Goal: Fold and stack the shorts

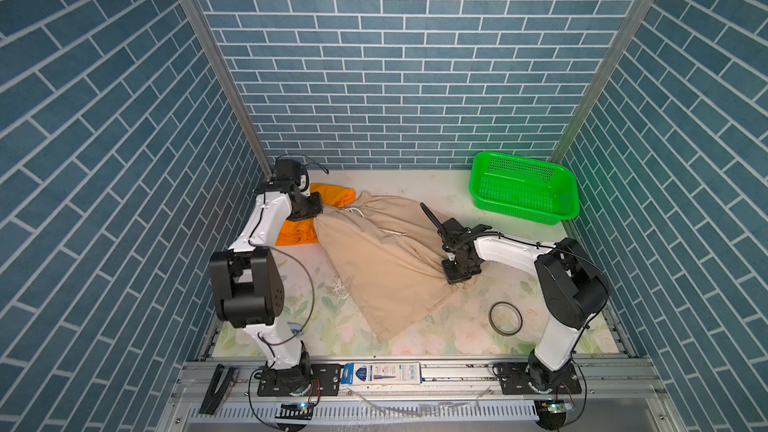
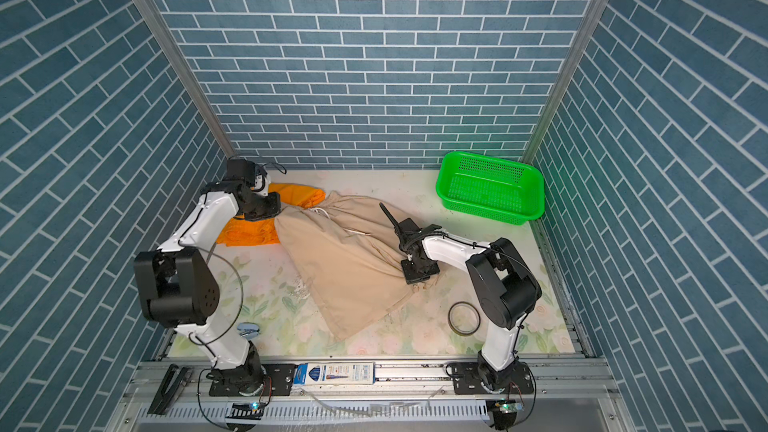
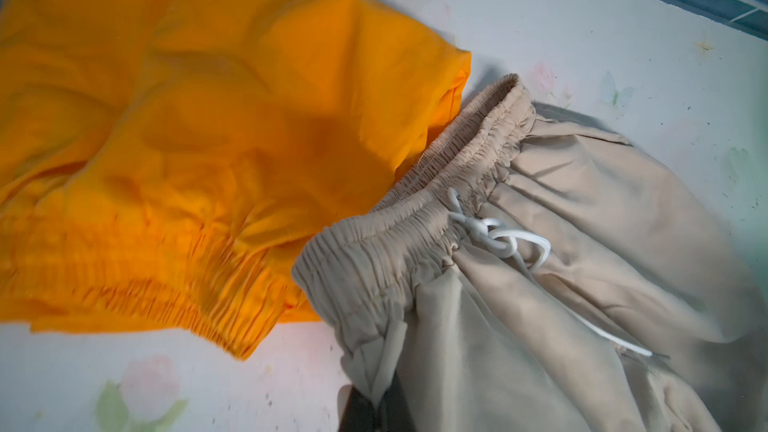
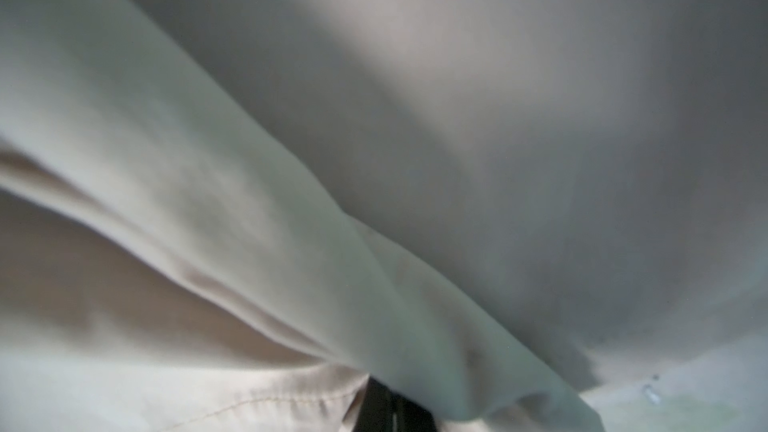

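Note:
The waistband overlaps the orange shorts, so my left gripper must pull its corner back onto the bare mat (image 1: 319, 262) and release.
The beige shorts (image 1: 382, 251) lie spread across the middle of the mat in both top views, waistband at the far left, legs toward the front right. My left gripper (image 1: 316, 217) is shut on the near corner of their gathered waistband; in the left wrist view the dark fingers (image 3: 365, 413) pinch a fold of beige cloth (image 3: 582, 243) beside the white drawstring (image 3: 498, 238). My right gripper (image 1: 457, 280) is shut on a leg edge, and its wrist view is filled with beige cloth (image 4: 249, 201). The orange shorts (image 1: 297, 232) lie crumpled at the far left, partly under the beige waistband and my left arm.
A green perforated basket (image 1: 523, 189) stands at the back right corner. A dark tape ring (image 1: 505, 317) lies on the mat in front of my right arm. A flat blue-and-white box (image 1: 380, 374) rests on the front rail, with a black tool (image 1: 216, 388) at its left.

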